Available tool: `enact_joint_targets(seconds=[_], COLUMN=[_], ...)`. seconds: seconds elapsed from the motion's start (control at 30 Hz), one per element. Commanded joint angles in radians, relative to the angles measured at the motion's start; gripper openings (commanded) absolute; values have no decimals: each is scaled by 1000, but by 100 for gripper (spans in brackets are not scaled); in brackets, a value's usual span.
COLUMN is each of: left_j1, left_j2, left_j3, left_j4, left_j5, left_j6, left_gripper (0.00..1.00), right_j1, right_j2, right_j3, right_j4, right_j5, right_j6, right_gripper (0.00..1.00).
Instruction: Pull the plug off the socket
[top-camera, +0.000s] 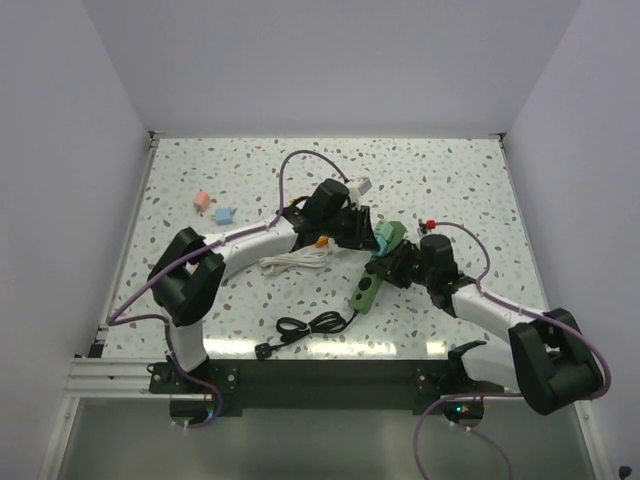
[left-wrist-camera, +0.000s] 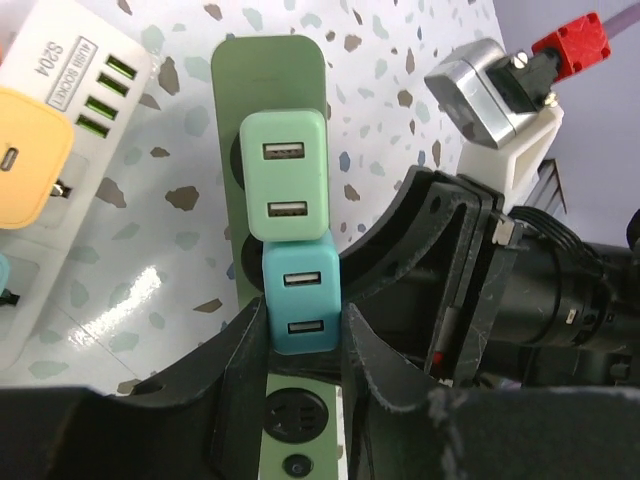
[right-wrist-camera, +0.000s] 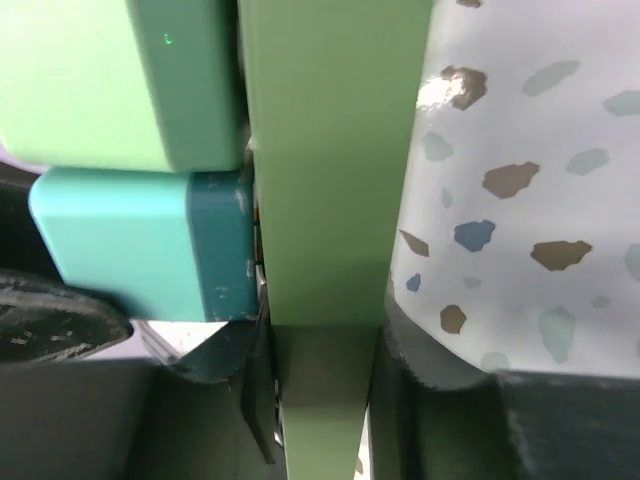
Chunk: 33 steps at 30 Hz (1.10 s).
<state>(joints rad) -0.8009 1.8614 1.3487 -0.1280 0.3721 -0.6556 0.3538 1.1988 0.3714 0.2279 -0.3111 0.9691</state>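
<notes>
My left gripper carries the teal plug to the left in the top view next, over the pink and blue items, clear of both strips.
A green socket strip (left-wrist-camera: 268, 70) is held up off the speckled table by my right gripper, carrying a light green USB plug (left-wrist-camera: 285, 175) and, right below it, a teal plug (left-wrist-camera: 300, 300). My left gripper (left-wrist-camera: 305, 340) is shut on the teal plug, one finger (left-wrist-camera: 240, 350) on each side of it. Seen edge-on in the right wrist view, the socket strip (right-wrist-camera: 335, 160) sits between the jaws of my right gripper (right-wrist-camera: 325, 350), which is shut on it just below the teal plug (right-wrist-camera: 130, 240). From above, both grippers meet at the strip's (top-camera: 365, 292) far end.
A white power strip (left-wrist-camera: 60, 100) with an orange plug (left-wrist-camera: 25, 160) lies left of the green one. A white cable bundle (top-camera: 295, 262) and a black cord (top-camera: 310, 325) lie near the arms. Small pink (top-camera: 203, 200) and blue (top-camera: 224, 213) items sit far left.
</notes>
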Motion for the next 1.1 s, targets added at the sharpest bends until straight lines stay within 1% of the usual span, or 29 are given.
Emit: enact_joint_targets(seconds=[0.0,0.03,0.07,0.13,0.17,0.2,0.27,0.3,0.37,0.4,0.43,0.5,0.57,0.7,0.83,0.93,0.97,1.0,1.03,1.07], left_j1=[-4,-3,2,5,8,11,12,11,12,12,15,22,26,61,66,66,65,65,68,71], left_j2=[-123,-131,-140,-169,-180,-203,-228,-257,-300,-344,-364,-411,-438,-495,-531,-586,-606,-643,-646,-648], left_j3=[-25,-46,-62,-105,-123,-147,-210,-235,-334,-370,-422,-466,-480,-516,-525,-560,-578,-594,-588,-571], left_j4=[177,180,191,199,208,253,280,327,396,460,479,525,527,557,524,490,505,530,525,477], left_j5=[59,50,31,-1,-19,-19,-57,-68,-106,-123,-139,-157,-179,-161,-186,-266,-319,-329,-322,-315], left_j6=[-107,-105,-102,-76,-69,-58,-46,-45,-59,-81,-90,-107,-113,-180,-216,-248,-245,-233,-222,-205], left_gripper=[0,0,0,0,0,0,0,0,0,0,0,0,0,0,0,0,0,0,0,0], right_j1=[-4,-4,-4,-4,-4,-4,-4,-4,-4,-4,-3,-4,-3,-3,-4,-4,-4,-4,-6,-4], right_j2=[21,4,-7,-30,-42,-41,-31,-7,25,50,59,61,48,10,-5,-5,-11,-18,-24,-31], right_j3=[21,32,40,58,72,80,92,95,101,98,95,89,87,112,152,181,182,181,175,176], right_j4=[45,-28,-80,-200,-311,-367,-480,-504,-542,-542,-530,-512,-490,-492,-518,-561,-558,-547,-523,-516], right_j5=[87,104,156,229,262,327,372,386,389,391,377,369,366,374,371,376,372,359,351,348], right_j6=[28,26,25,22,22,34,48,62,72,80,82,86,82,59,42,46,40,28,25,19], right_gripper=[12,2,0,0,0,0,0,0,0,0,0,0,0,0,0,0,0,0,0,0])
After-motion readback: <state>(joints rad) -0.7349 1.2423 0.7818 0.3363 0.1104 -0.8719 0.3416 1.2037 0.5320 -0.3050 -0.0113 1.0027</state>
